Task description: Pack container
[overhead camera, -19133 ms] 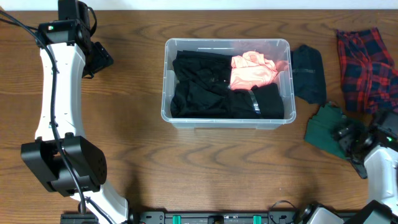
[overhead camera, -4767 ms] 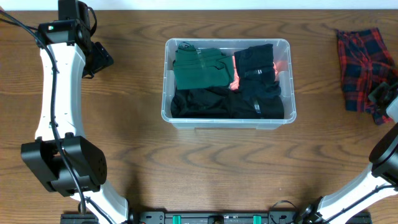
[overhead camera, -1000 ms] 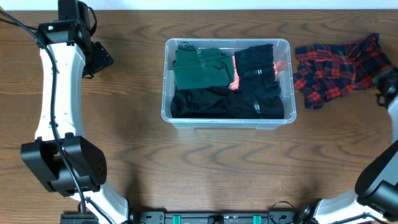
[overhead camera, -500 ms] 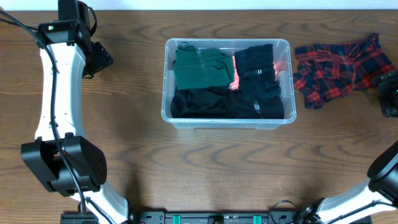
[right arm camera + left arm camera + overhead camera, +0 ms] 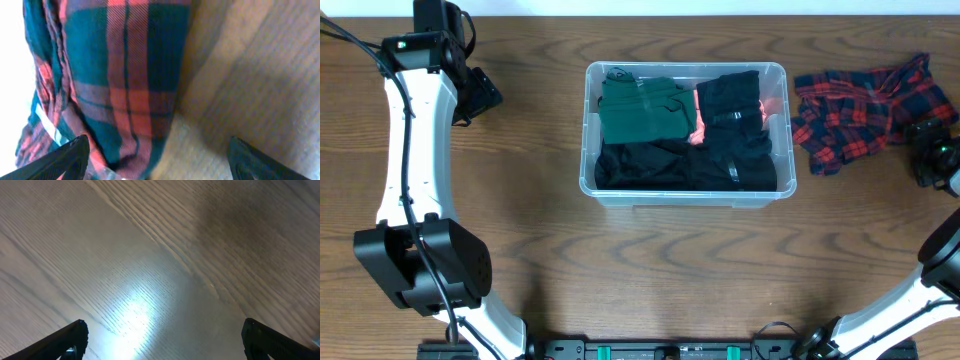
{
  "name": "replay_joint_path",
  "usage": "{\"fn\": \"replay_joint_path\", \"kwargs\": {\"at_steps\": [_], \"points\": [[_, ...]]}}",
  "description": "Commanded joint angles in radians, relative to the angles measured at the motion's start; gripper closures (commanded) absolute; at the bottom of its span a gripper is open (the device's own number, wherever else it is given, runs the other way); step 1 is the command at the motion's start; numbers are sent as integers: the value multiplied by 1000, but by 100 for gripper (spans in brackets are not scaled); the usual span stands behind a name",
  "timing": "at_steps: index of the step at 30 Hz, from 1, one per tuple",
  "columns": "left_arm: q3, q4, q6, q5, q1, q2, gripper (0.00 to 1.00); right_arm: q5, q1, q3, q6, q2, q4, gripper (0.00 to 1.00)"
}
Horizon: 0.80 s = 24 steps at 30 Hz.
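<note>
The robot's right gripper next needs to move toward the container point(image 5: 588, 180) and farther over the plaid shirt's edge point(image 5: 908, 127) before it closes, since bare wood still shows between its fingers.
The clear plastic container point(image 5: 588, 180) stands mid-table and holds a green garment point(image 5: 642, 110), black clothes point(image 5: 670, 165) and a strip of pink cloth point(image 5: 700, 128). A red and navy plaid shirt point(image 5: 855, 110) lies spread on the table right of it, also in the right wrist view point(image 5: 120, 75). My right gripper point(image 5: 935, 160) is open at the shirt's right edge, fingers point(image 5: 70, 156) apart with the shirt's hem between them, not gripped. My left gripper point(image 5: 480, 95) is open over bare wood at the far left, fingertips point(image 5: 70, 339) wide apart.
The wooden table point(image 5: 650, 270) runs to the white wall at the back. The left arm's white links point(image 5: 408, 170) stand along the left side. The right arm's base enters from the bottom right corner.
My right gripper has moved across and a little down to the plaid shirt's right edge. The shirt, the container and the left arm have not moved in the last second.
</note>
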Motion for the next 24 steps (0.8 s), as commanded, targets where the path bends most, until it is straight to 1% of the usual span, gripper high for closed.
{"fn": "replay_joint_path", "kwargs": {"at_steps": [1,6,11,13,20,24], "points": [[-5,-3,-2,-4,4,6,2,-24,13,-1,34,54,30,14],[-5,-3,-2,-4,4,6,2,-56,29,-1,90,86,93,14],[-5,-3,-2,-4,4,6,2,-56,58,-1,96,88,122,15],[-5,-3,-2,-5,4,6,2,-56,71,-1,96,88,123,17],[-5,-3,-2,-4,4,6,2,-55,101,-1,96,88,117,17],[-5,-3,-2,-5,4,6,2,-48,101,-1,96,88,90,21]]}}
